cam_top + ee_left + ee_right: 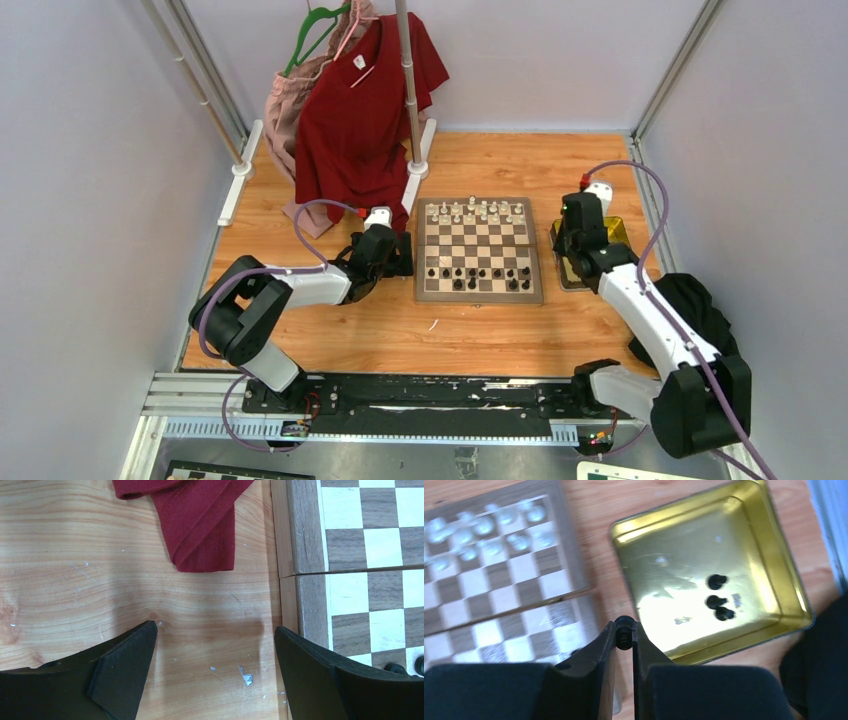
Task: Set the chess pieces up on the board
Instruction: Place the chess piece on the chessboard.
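Observation:
The nearest black row has a gap, so I should next swing my right gripper back over the board, lower the piece onto an empty middle square [485, 285] and let go of it.
The chessboard [479, 250] lies mid-table with white pieces [478, 211] on its far rows and black pieces [478, 274] on its near rows. My right gripper [624, 630] is shut on a small black chess piece [624, 628], held above the gap between the board [499, 595] and the gold tray [769, 555]. Three black pieces [717, 599] lie in the tray. My left gripper [215, 645] is open and empty over bare wood just left of the board's edge [307, 555]. In the top view it [400, 255] sits beside the board's left side.
A red shirt [370, 110] and a pink garment [295, 100] hang on a rack pole [410, 90] at the back left; the shirt's hem [200, 525] lies near my left gripper. A black cloth [695, 300] lies at the right, beside the tray [612, 231].

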Controlling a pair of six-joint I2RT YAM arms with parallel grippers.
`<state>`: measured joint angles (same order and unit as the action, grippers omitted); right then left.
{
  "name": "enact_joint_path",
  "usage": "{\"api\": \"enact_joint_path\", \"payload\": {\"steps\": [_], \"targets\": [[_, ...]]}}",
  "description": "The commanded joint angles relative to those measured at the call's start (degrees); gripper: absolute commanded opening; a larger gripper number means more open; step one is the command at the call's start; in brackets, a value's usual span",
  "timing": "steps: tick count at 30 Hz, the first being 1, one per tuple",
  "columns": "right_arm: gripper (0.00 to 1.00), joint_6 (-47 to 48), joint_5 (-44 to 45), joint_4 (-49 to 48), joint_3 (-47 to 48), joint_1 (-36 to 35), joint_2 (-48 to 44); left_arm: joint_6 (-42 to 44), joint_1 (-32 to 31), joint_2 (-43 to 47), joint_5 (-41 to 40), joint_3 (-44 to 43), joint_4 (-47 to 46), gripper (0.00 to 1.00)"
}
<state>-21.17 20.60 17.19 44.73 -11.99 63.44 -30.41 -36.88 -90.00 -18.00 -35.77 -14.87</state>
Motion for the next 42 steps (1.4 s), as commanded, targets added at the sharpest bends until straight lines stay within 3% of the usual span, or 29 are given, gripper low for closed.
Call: {"api": "enact_joint_path", "payload": {"steps": [1,11,17,42], "targets": [[0.0,3.2,0.8,5.8,3.5,-8.9,-2.7,0.3,-0.3,0.4,-1.1,-0.6,-0.9,0.93],[0.0,3.2,3.0,10.6,5.8,-29.3,-1.4,0.5,-0.3,0.8,-1.9,-0.4,-0.9,0.93],[0.0,0.8,2.4,8.9,4.9,-35.9,2.2,0.6,-0.3,1.0,-2.0,-0.4,-0.9,0.93],[0.0,1.0,1.5,-2.7,0.7,-37.7,11.1,0.8,-0.3,0.5,-2.0,-0.6,-0.9,0.93]]}}
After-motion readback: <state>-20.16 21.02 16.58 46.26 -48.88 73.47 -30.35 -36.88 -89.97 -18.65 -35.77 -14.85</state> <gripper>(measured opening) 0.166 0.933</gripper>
